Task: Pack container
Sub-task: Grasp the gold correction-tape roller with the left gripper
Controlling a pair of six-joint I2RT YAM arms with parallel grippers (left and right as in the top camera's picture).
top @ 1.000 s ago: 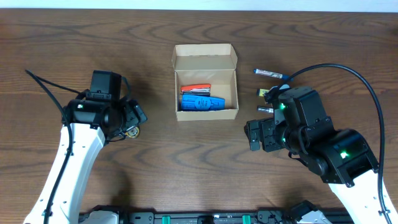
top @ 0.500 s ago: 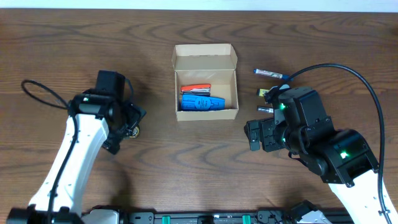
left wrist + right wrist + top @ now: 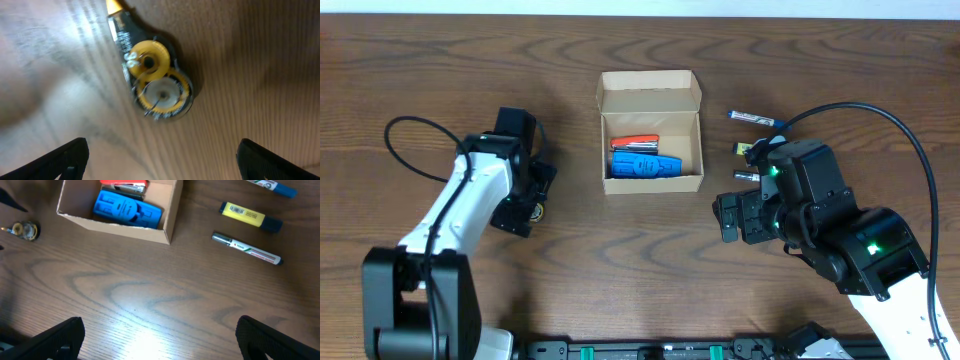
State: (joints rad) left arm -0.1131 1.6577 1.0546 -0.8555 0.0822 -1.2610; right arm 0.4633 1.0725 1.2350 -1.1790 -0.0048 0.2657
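The tape dispenser's clear round end [image 3: 537, 212] [image 3: 163, 95] faces the open fingers, and the tape dispenser's tip points away. My left gripper will go down onto that end next and close there.
The tan cardboard container [image 3: 650, 100] stands open at the table's middle, flap lid folded back. It holds a blue tool [image 3: 646, 166] and an orange-red stapler [image 3: 635, 143]; it also shows in the right wrist view [image 3: 172, 217]. A small yellow-and-black tape dispenser [image 3: 156, 80] lies on the wood left of the box, also visible in the overhead view [image 3: 533, 211]. My left gripper [image 3: 160, 172] is open and empty, hovering close above it. My right gripper [image 3: 159, 345] is open and empty over bare wood right of the box.
Three markers lie right of the box: a blue-capped one [image 3: 753, 117], a yellow one [image 3: 248, 216] and a silver one [image 3: 246, 248]. A black cable [image 3: 400, 140] loops behind the left arm.
My left arm has moved down, lowering its gripper toward the tape dispenser. The right arm has not moved.
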